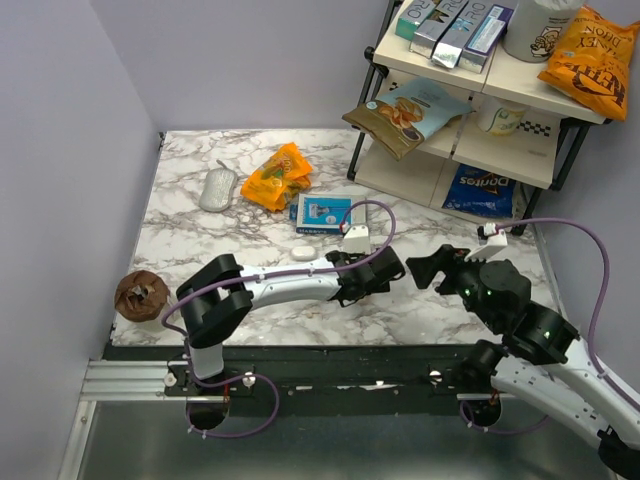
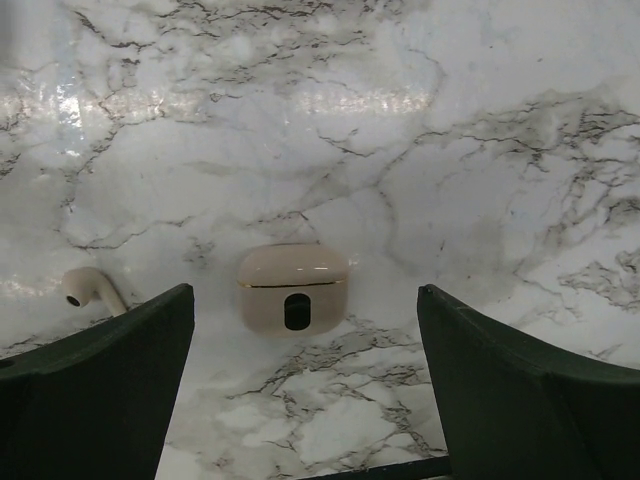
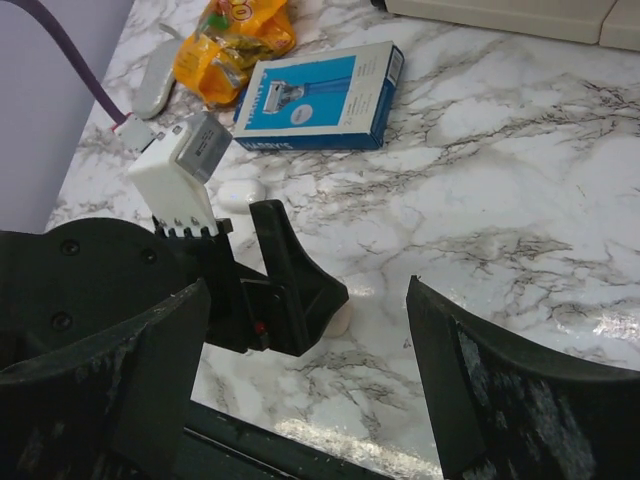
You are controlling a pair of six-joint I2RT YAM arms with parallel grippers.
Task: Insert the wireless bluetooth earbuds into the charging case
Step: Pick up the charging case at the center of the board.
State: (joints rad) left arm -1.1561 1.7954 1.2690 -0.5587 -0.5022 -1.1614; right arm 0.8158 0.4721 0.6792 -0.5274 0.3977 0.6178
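The cream-beige rounded piece (image 2: 292,288) already lines up with the gap between my fingers, so my left gripper should move down over it, with one finger beside each short end.
A cream-beige rounded piece (image 2: 292,288) with a thin seam and a dark oval spot lies on the marble, just ahead of my left gripper (image 2: 305,300) and in line with the gap between its open, empty fingers. A small cream earbud (image 2: 90,288) with a stem lies left of it, by the left finger. In the right wrist view the rounded piece (image 3: 341,321) peeks out behind the left gripper. The white pill-shaped charging case (image 1: 303,253) lies left of the left gripper (image 1: 392,266) and also shows in the right wrist view (image 3: 241,193). My right gripper (image 1: 424,268) is open, empty and faces the left one.
A blue-and-white flat box (image 1: 323,211) lies behind the case. An orange snack bag (image 1: 278,175) and a grey zip case with a strap (image 1: 217,188) lie at the back left. A brown lump (image 1: 141,293) sits at the left front edge. A shelf rack (image 1: 480,150) stands at the back right.
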